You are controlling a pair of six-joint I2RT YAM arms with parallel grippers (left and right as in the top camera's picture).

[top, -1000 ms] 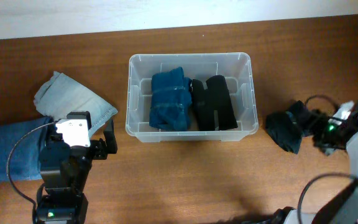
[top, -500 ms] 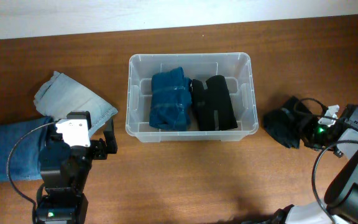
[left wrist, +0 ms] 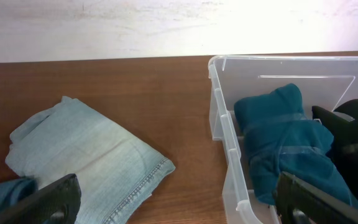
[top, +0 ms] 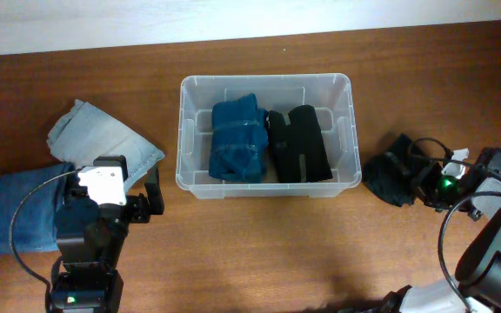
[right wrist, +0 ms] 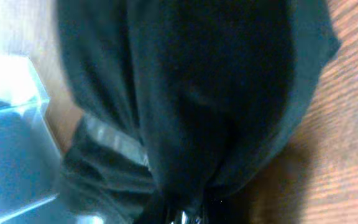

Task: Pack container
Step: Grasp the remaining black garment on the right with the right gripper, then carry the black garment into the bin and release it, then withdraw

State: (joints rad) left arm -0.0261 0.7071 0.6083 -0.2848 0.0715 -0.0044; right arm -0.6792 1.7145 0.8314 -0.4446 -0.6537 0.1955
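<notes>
My right gripper lifts the dark garment over the container's side next. Then it lowers to release it on top of the teal garment, over its left part.
The container (top: 265,80), a clear plastic bin, stands in the middle of the table. It holds a folded teal garment (top: 237,139) and a folded black garment (top: 301,143) side by side. Right of it a crumpled dark garment (top: 388,176) lies on the wood, and my right gripper (top: 417,180) is shut on its right side. In the right wrist view that dark cloth (right wrist: 210,93) fills the frame, bunched into the gripper (right wrist: 185,214), with the container's corner (right wrist: 23,81) at the left. My left gripper (left wrist: 179,208) stands open and holds nothing, left of the container wall (left wrist: 219,124).
A folded light denim piece (top: 103,139) lies left of the container, also seen in the left wrist view (left wrist: 86,155). Darker blue jeans (top: 11,213) stretch to the table's left edge. The left arm (top: 94,226) stands over them. Cables loop near the right arm (top: 494,217).
My right gripper has shut on the dark garment, which has bunched and shifted slightly left toward the container. The left arm has not moved.
</notes>
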